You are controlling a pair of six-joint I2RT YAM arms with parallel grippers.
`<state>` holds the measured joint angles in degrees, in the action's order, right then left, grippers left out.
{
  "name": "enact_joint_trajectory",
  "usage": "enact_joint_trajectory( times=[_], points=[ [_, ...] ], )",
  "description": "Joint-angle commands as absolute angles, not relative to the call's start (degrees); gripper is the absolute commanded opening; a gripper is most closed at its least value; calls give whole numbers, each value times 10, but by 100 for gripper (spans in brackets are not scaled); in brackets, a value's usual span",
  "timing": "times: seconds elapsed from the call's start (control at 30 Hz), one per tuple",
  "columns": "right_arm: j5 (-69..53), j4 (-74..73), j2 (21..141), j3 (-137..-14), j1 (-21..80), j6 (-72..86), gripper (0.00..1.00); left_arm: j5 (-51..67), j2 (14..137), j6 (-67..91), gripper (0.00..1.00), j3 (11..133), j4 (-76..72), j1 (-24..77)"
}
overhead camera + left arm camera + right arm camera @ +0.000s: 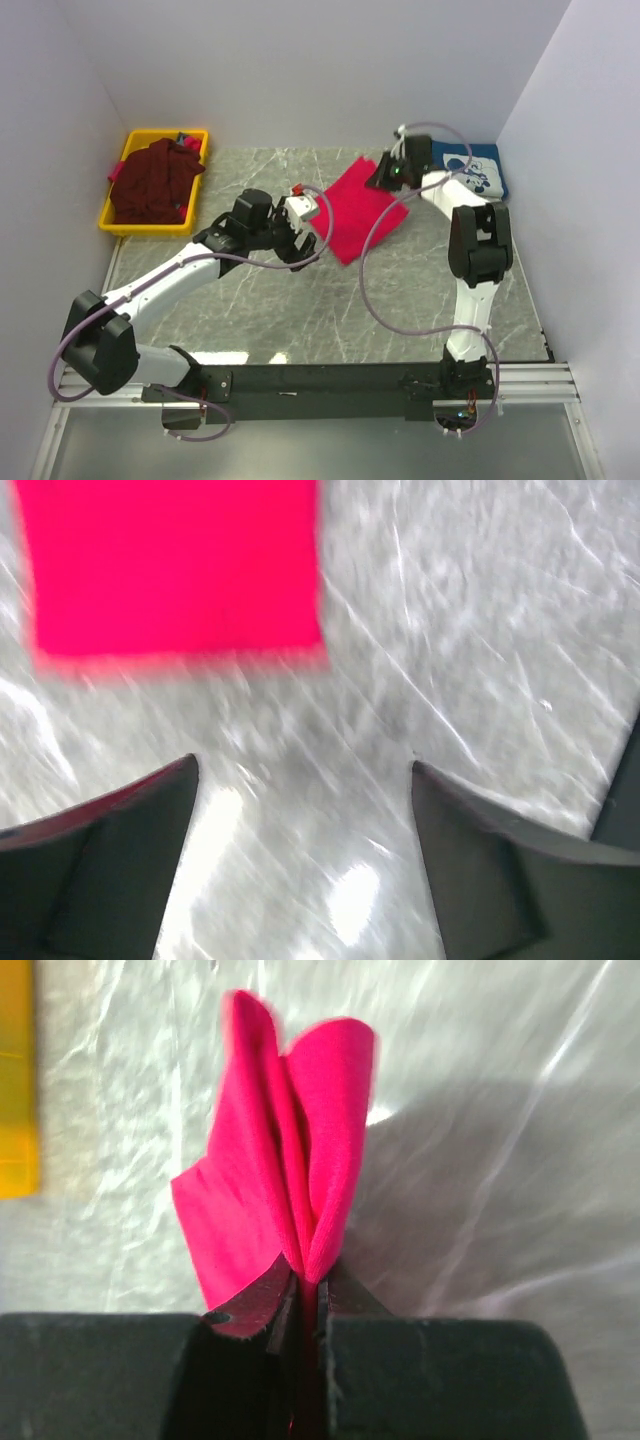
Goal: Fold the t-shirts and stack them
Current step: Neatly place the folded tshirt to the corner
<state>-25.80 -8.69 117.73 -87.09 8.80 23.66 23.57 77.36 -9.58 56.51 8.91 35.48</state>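
Observation:
The red t-shirt and the navy t-shirt are both folded, so I will lift my right gripper, carry the red t-shirt to the right in the top view and let go of it on top of the navy t-shirt.
A folded crimson-red t-shirt lies on the marble table in the middle back. My right gripper is shut on its far corner, and the pinched red cloth stands up in folds from the jaws. My left gripper hangs open just off the shirt's near left edge, with only bare table between its fingers; the red t-shirt lies beyond them. A navy t-shirt with white print lies folded at the back right. A dark maroon t-shirt is heaped in the yellow bin.
The yellow bin stands at the back left against the wall. White walls close the table on the left, back and right. The right arm's purple cable loops over the table's middle right.

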Motion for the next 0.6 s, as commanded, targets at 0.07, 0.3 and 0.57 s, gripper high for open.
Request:
enact_joint_trajectory(
  times=[0.07,0.3,0.57],
  points=[
    [-206,-254,1266,-1085,44,42,0,212,755,-34,97,587,274,351],
    [-135,-273,1329,-1218,24,-59,0,198,754,-23,100,589,321,341],
    [-91,-263,1323,-1260,-14,-134,0,237,758,-10,100,577,313,333]
  ],
)
